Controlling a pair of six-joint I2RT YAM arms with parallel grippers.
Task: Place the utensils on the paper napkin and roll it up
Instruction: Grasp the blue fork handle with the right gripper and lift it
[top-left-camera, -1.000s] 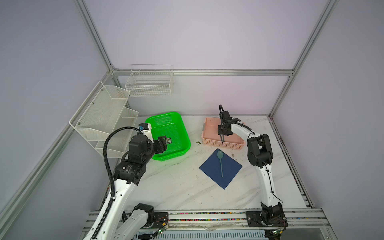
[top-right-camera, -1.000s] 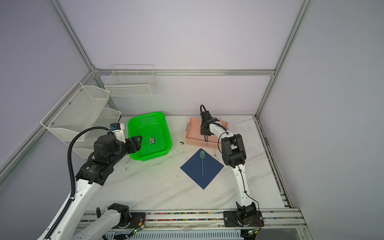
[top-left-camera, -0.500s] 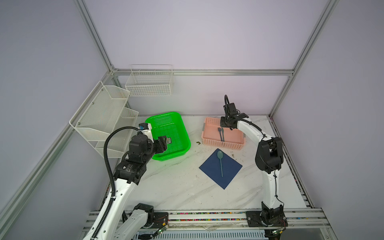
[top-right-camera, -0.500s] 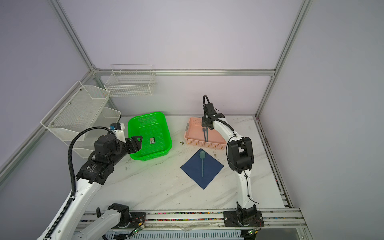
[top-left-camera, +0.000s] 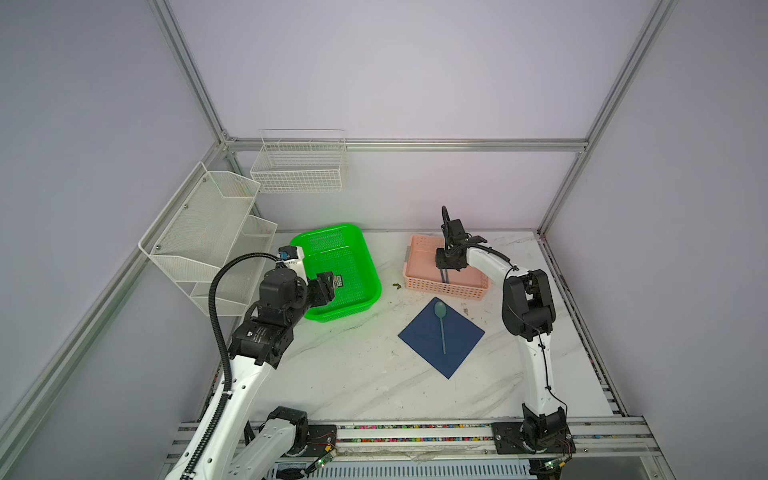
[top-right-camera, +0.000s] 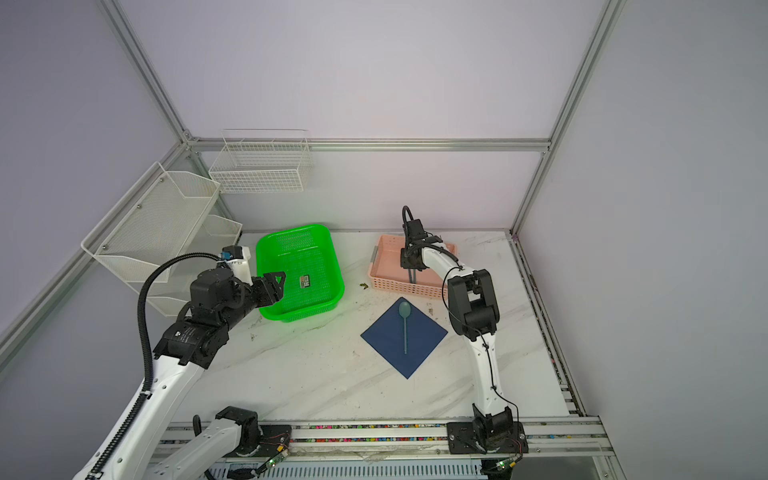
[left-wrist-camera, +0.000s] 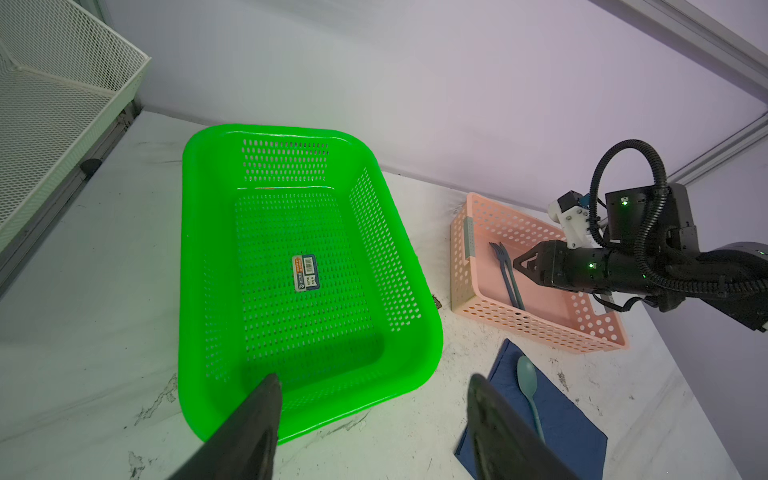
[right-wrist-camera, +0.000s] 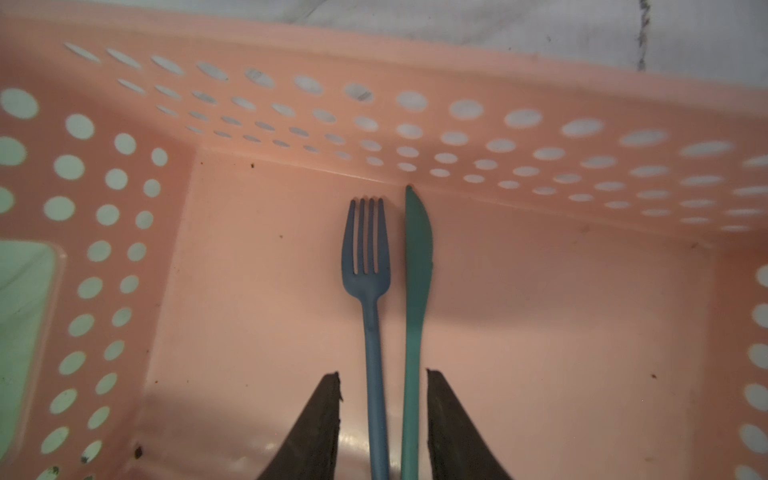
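I should next lower my right gripper away from the teal knife and close it on the blue fork's neck (right-wrist-camera: 368, 297), as both handles lie between its open fingers.
The navy paper napkin (top-left-camera: 455, 347) (top-right-camera: 390, 345) lies as a diamond on the marble table, with a teal spoon (top-left-camera: 441, 324) (top-right-camera: 404, 328) (left-wrist-camera: 528, 386) on it. A blue fork (right-wrist-camera: 368, 266) and a teal knife (right-wrist-camera: 417, 266) lie side by side in the pink basket (top-left-camera: 444, 287) (right-wrist-camera: 415, 54). My right gripper (top-left-camera: 445, 275) (right-wrist-camera: 383, 374) reaches down into that basket. It is open, its fingers on either side of both handles with a gap on each side. My left gripper (top-left-camera: 326, 284) (left-wrist-camera: 374, 382) hangs open and empty over the near edge of the green basket (top-left-camera: 371, 266).
The green basket (left-wrist-camera: 199, 249) holds only a small label (left-wrist-camera: 305, 273). White wire shelves (top-left-camera: 208, 232) stand at the left, and a wire basket (top-left-camera: 299, 166) hangs on the back wall. A small scrap (top-left-camera: 397, 285) lies between the two baskets.
My right gripper rose and swung back over the pink basket, then came down over the fork and knife, and its jaws have opened. The left arm has not moved.
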